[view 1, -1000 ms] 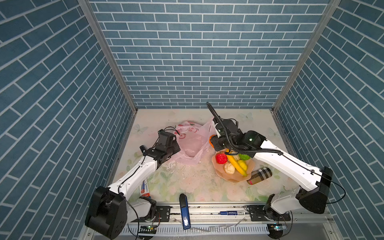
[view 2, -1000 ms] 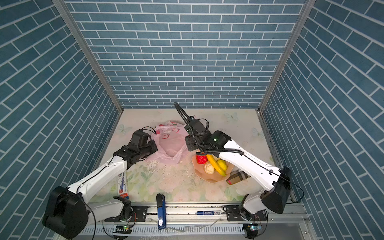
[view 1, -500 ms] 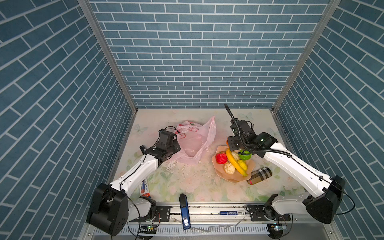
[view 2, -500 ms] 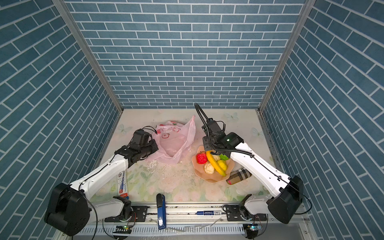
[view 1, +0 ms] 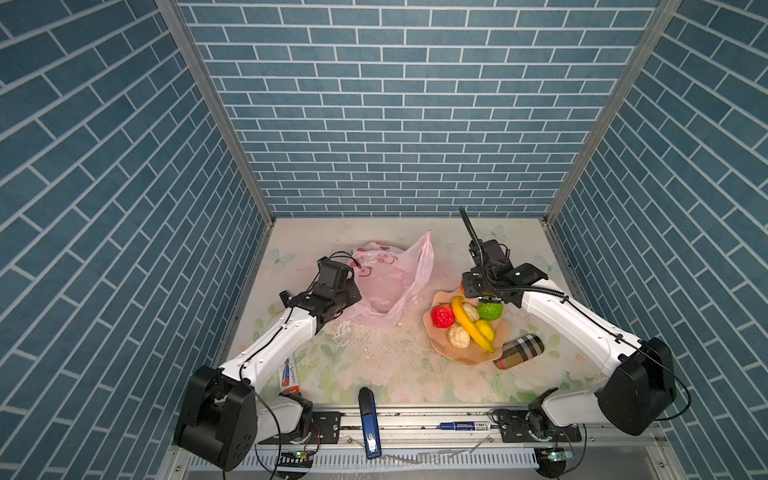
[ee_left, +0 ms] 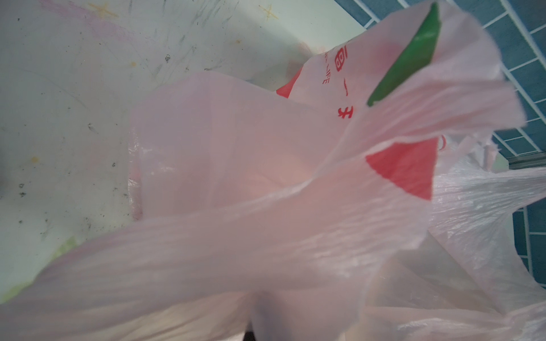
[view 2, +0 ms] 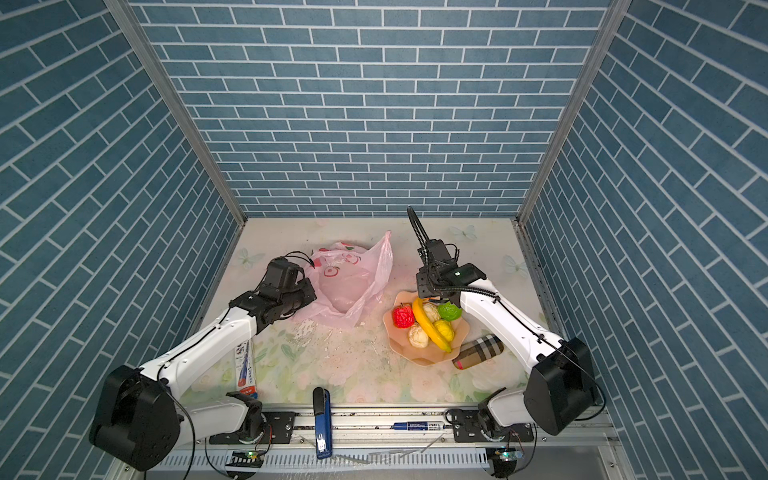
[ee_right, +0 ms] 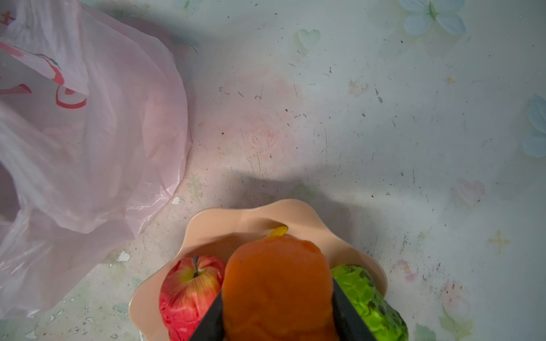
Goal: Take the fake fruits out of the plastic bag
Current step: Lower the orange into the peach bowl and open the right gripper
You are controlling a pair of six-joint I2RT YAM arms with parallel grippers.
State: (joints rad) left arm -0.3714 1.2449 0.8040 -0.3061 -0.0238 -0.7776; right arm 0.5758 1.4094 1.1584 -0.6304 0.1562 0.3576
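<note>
The gap point(ee_right: 327, 243) between the banana and green fruit is open just below my right gripper. I will next go down into it and release the orange fruit point(ee_right: 277, 295) there.
The pink plastic bag point(view 1: 390, 282) point(view 2: 353, 282) lies crumpled left of centre, one flap standing up. My left gripper point(view 1: 347, 301) is at its left edge, shut on the film, which fills the left wrist view point(ee_left: 266, 177) and hides the fingers. My right gripper point(ee_right: 277, 288) point(view 1: 478, 291) is shut on an orange fruit point(ee_right: 277, 295), just above the far rim of the peach plate point(view 1: 465, 359) point(ee_right: 236, 218). On the plate lie a red fruit point(view 1: 443, 316), banana point(view 1: 469, 326), green fruit point(view 1: 490, 309), yellow fruit point(view 1: 484, 328) and two cream balls point(view 1: 459, 336).
A plaid cylinder point(view 1: 518, 352) lies against the plate's near right side. A blue stapler point(view 1: 369, 422) sits at the front edge, a tube point(view 1: 289, 374) lies by the left arm's base, and a pen point(view 1: 465, 424) rests on the front rail. Brick walls close three sides.
My right gripper has moved right, from the bag's mouth to above the plate, carrying the orange fruit. The bag's right flap still stands upright. The left arm has stayed put.
</note>
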